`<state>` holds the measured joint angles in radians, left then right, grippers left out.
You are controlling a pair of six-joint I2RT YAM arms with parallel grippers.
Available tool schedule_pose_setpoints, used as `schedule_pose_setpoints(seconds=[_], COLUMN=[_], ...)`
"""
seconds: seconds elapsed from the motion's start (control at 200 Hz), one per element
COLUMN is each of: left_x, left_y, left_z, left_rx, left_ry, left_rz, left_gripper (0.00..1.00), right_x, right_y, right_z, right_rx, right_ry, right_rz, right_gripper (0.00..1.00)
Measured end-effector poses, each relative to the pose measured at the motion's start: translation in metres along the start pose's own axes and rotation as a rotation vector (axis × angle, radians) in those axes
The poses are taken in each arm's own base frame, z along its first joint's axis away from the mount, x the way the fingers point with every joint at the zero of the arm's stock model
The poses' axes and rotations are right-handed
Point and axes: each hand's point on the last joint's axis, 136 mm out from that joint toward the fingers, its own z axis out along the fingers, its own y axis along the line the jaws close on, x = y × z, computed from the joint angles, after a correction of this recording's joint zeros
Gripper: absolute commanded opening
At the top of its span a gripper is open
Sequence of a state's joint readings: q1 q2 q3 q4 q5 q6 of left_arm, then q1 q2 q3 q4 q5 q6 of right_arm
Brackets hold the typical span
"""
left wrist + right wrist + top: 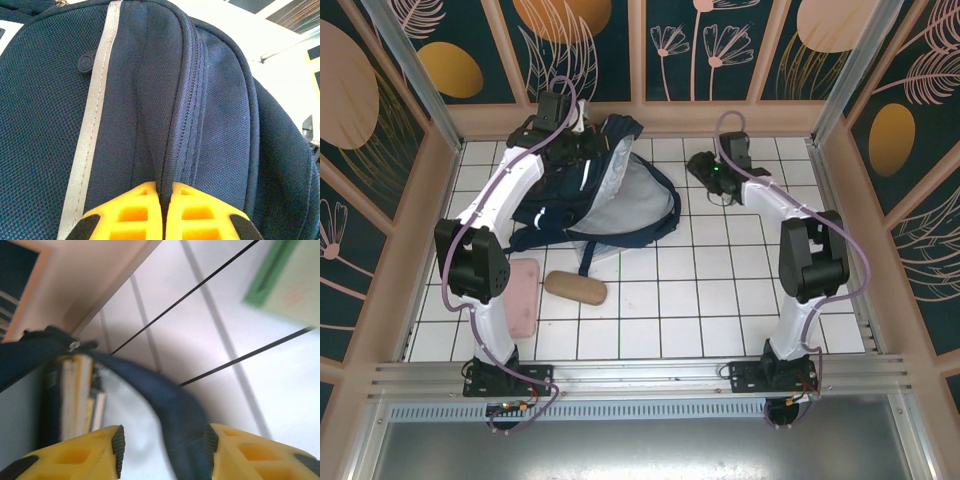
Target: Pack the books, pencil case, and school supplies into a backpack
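The backpack's navy fold goes toward the backpack's opening in my left gripper next and is released, since that opening lies between this gripper and my right gripper.
The navy backpack (605,190) lies at the back left of the table, its mouth open toward the right and its pale lining showing. My left gripper (165,186) is shut on a fold of its navy fabric beside a white reflective stripe (92,115); from above it sits at the backpack's far end (565,118). My right gripper (163,442) is open at the backpack's mouth, and the navy rim (175,405) lies beyond its fingers, with nothing between them (210,442). Books (75,385) stand inside the backpack. A green book (285,280) lies on the tiles beyond. The tan pouch (575,287) and pink case (523,297) lie in front of the backpack.
A white tiled table (720,300) is boxed in by peach-framed walls (650,118). The back wall stands close behind both grippers. The right arm (800,250) stretches along the right side. The right wrist view is blurred.
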<state>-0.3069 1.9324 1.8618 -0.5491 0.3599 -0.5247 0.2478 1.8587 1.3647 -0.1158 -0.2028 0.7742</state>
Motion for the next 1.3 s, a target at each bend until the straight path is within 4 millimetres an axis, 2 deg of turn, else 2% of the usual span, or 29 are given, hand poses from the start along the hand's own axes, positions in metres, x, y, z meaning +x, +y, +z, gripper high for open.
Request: schedule_pose_setpoints(seconds=[0.16,0.34,0.42,0.555,0.75,0.825,0.926,1.051,1.301], left_x=[0.005,0.008,0.010,0.014,0.021,0.021,0.022,0.023,0.027], left_y=[0.002,0.004,0.004,0.006,0.007,0.007,0.009,0.012,0.016], left_z=[0.005,0.008,0.009,0.011,0.015,0.016,0.018,0.024,0.030], left_rx=[0.003,-0.003,-0.007,-0.015,-0.016,-0.017,-0.020,-0.025,-0.036], left_ry=[0.006,0.011,0.013,0.022,0.038,0.040,0.045,0.056,0.078], left_rz=[0.000,0.000,0.003,0.008,0.023,0.025,0.039,0.058,0.067], left_gripper=[0.00,0.00,0.01,0.04,0.12,0.18,0.24,0.33,0.43], right_x=[-0.035,-0.058,-0.061,-0.054,-0.051,-0.043,-0.022,0.012,0.081], right_y=[-0.040,-0.077,-0.093,-0.118,-0.120,-0.123,-0.130,-0.136,-0.141], right_z=[0.006,0.041,0.056,0.073,0.073,0.066,0.048,0.022,-0.023], right_rx=[0.073,0.157,0.187,0.239,0.238,0.235,0.243,0.249,0.248], right_ry=[-0.042,-0.034,-0.018,0.026,0.025,0.030,0.053,0.094,0.174], right_rz=[0.032,0.050,0.060,0.073,0.073,0.074,0.078,0.076,0.032], right_gripper=[0.36,0.36,0.36,0.36,0.36,0.36,0.36,0.35,0.35])
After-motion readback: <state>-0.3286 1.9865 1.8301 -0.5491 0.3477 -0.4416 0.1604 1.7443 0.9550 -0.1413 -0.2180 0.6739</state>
